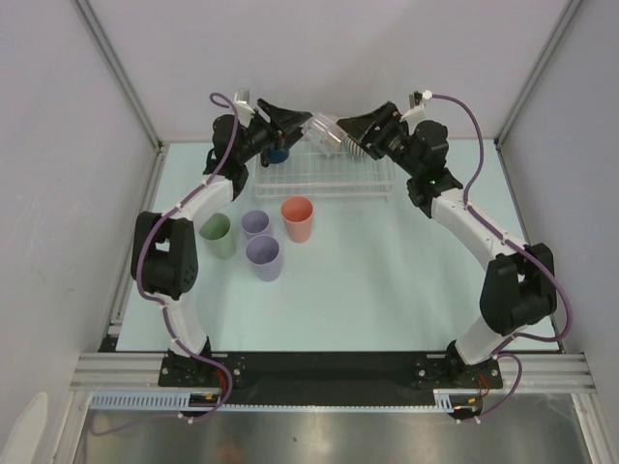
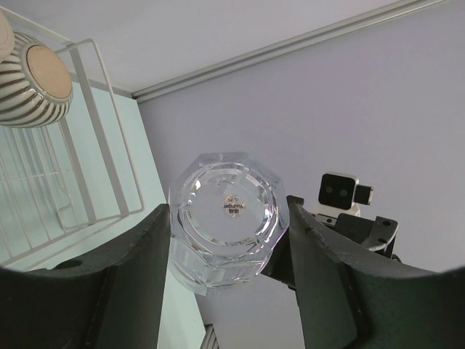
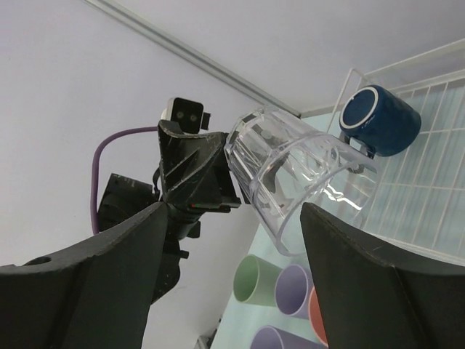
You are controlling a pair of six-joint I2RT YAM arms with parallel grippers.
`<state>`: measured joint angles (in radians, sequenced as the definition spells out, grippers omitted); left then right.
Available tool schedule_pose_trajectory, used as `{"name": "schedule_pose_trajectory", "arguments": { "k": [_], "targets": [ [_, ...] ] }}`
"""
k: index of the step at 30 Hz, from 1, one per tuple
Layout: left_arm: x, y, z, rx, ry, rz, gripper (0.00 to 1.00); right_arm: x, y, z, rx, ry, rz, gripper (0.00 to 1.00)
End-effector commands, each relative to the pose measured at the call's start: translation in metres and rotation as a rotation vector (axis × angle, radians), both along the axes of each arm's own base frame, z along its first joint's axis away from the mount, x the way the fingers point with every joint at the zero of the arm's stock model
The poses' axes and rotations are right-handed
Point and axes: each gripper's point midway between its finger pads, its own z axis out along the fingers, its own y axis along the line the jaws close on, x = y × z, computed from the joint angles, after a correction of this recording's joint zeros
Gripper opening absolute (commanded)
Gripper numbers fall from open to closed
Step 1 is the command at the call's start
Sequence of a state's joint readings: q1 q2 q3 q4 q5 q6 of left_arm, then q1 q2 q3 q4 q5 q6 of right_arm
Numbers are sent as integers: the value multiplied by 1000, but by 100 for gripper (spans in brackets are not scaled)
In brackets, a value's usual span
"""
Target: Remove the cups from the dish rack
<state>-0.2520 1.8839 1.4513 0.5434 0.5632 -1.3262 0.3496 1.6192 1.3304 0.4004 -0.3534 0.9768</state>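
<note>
The robot's right gripper should next slide to the left in the top view toward the clear cup's open rim (image 1: pixel 339 135) (image 3: pixel 294 223), straddle the cup's side and close, because the cup's rim faces the gripper.
A clear cup (image 1: pixel 324 133) hangs tilted in the air above the white wire dish rack (image 1: pixel 290 184). My left gripper (image 1: pixel 302 124) is shut on its base end; the left wrist view shows the cup bottom (image 2: pixel 225 218) between both fingers. My right gripper (image 1: pixel 346 135) faces the cup's mouth (image 3: pixel 305 174), jaws wide open and empty, the rim just above one finger. A navy mug (image 1: pixel 279 153) and a ribbed beige mug (image 2: pixel 33 80) lie in the rack. The tan cup is mostly hidden.
A pale green cup (image 1: pixel 218 235), two lavender cups (image 1: pixel 255 224) (image 1: pixel 263 257) and a salmon-pink cup (image 1: pixel 297 218) stand upright on the table in front of the rack's left half. The back wall is close behind both grippers.
</note>
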Motion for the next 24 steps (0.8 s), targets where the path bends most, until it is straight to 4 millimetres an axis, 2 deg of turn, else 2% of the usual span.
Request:
{"name": "schedule_pose_trajectory", "arguments": {
  "k": [1,9,21,23,24],
  "targets": [
    [-14,2,46,-27,-129,-19,0,-17,-7,23,-7,-72,-3,80],
    [-12,2,42,-37,-121,-22,0,-18,-8,14,-21,-56,-2,80],
    [-25,-2,48,-46,-129,-47,0,2,19,7,20,-40,68,78],
    [-27,-4,47,-44,-127,-49,0,5,22,11,29,-47,77,78],
    [-28,-3,49,-44,-130,-51,0,8,25,5,27,-37,80,77]
  ]
}}
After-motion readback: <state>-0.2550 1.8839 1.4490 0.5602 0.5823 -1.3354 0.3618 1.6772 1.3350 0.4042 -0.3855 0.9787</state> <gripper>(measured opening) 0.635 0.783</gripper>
